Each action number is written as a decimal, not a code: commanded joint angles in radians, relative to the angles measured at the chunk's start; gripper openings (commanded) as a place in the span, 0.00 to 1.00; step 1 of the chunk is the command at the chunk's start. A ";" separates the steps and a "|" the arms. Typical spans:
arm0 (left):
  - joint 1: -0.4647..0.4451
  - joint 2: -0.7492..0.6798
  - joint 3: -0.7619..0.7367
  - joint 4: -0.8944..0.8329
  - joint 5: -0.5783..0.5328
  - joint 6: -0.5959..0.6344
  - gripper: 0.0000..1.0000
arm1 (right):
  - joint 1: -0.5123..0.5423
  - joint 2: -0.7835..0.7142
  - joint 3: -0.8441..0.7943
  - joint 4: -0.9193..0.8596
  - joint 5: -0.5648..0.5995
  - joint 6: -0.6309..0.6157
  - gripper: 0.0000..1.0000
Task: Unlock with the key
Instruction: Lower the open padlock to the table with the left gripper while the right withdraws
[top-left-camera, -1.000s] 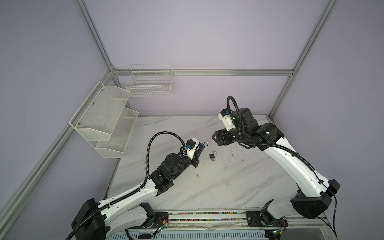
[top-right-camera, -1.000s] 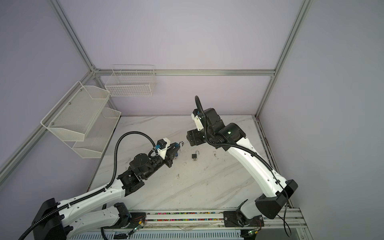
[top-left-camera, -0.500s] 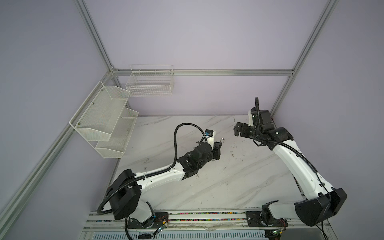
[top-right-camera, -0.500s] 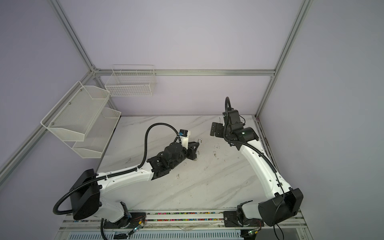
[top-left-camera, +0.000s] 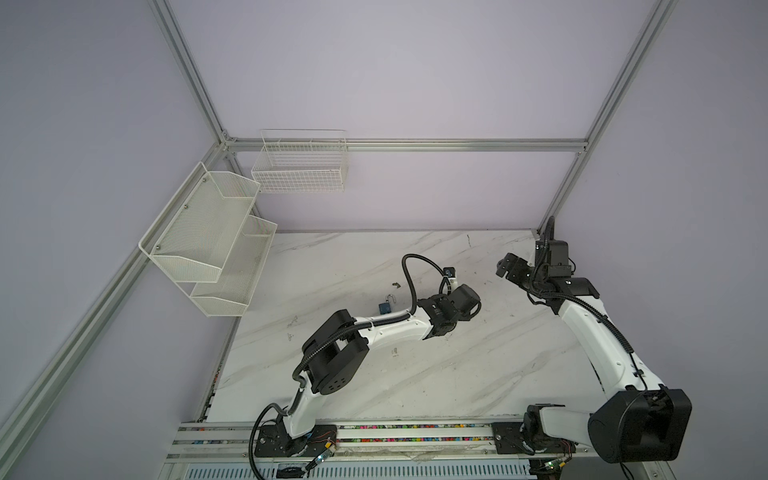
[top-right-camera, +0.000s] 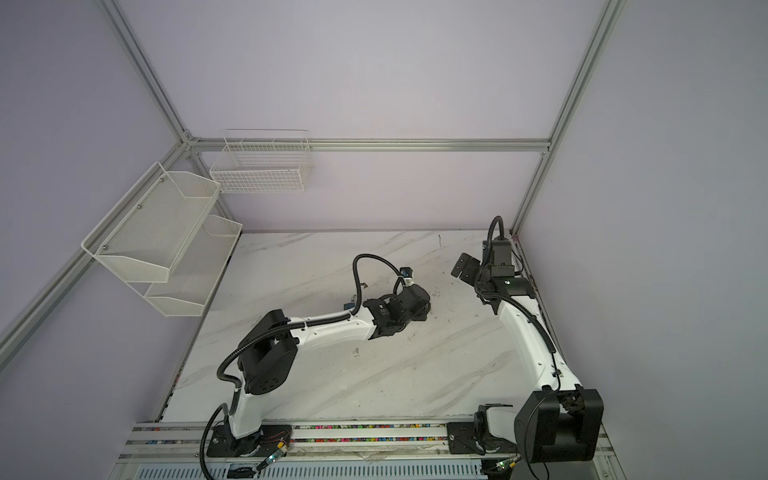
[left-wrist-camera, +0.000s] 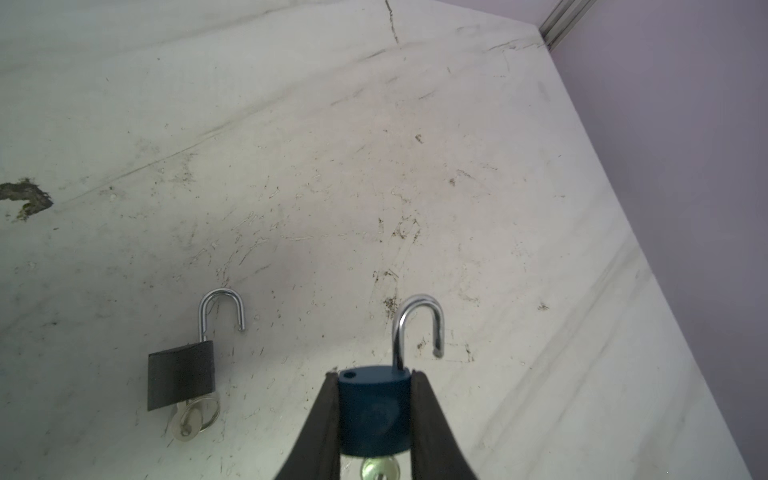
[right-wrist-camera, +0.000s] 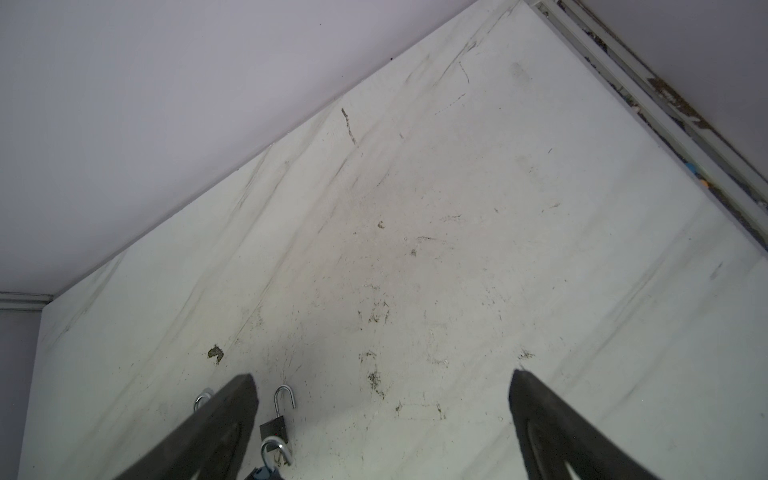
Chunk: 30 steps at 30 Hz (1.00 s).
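Observation:
The blue padlock has its shackle (left-wrist-camera: 417, 324) open already, so my left gripper will next lower and release it on the bare marble below, beside the black padlock.
My left gripper (left-wrist-camera: 374, 376) is shut on the body of a blue padlock (left-wrist-camera: 374, 411), low over the marble table (top-left-camera: 415, 374). Its steel shackle (left-wrist-camera: 417, 324) stands open, and a silver key (left-wrist-camera: 380, 469) sticks out of the bottom of the body. Beside it on the table lies a black padlock (left-wrist-camera: 180, 374), its shackle also open and a key (left-wrist-camera: 195, 415) in it. In both top views the left wrist (top-left-camera: 453, 309) hides these. My right gripper (top-left-camera: 505, 266) (right-wrist-camera: 381, 376) hangs wide open at the back right, holding nothing.
Another blue padlock (top-left-camera: 384, 308) (top-right-camera: 347, 305) lies on the table left of the left wrist. A chipped dark spot (top-left-camera: 397, 284) marks the table behind it. A wire basket (top-left-camera: 299, 170) and a two-tier mesh shelf (top-left-camera: 208, 241) hang on the walls at the back left.
The right gripper has pulled back to the back right and opened wider. The left arm has swung right, still gripping, and its wrist now covers the black padlock in the top views.

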<state>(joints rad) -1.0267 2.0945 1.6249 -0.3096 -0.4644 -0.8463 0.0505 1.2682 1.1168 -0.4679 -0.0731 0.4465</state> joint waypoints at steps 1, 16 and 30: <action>0.004 0.036 0.148 -0.078 -0.061 -0.022 0.00 | -0.001 -0.015 -0.015 0.053 -0.029 0.042 0.97; 0.005 0.224 0.269 -0.112 -0.064 -0.017 0.00 | -0.001 -0.040 -0.047 0.097 -0.080 0.048 0.97; 0.006 0.229 0.277 -0.159 -0.051 -0.043 0.32 | -0.001 -0.070 -0.063 0.117 -0.086 0.051 0.97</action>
<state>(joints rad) -1.0233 2.3398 1.7958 -0.4519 -0.5053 -0.8707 0.0505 1.2278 1.0618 -0.3702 -0.1616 0.4934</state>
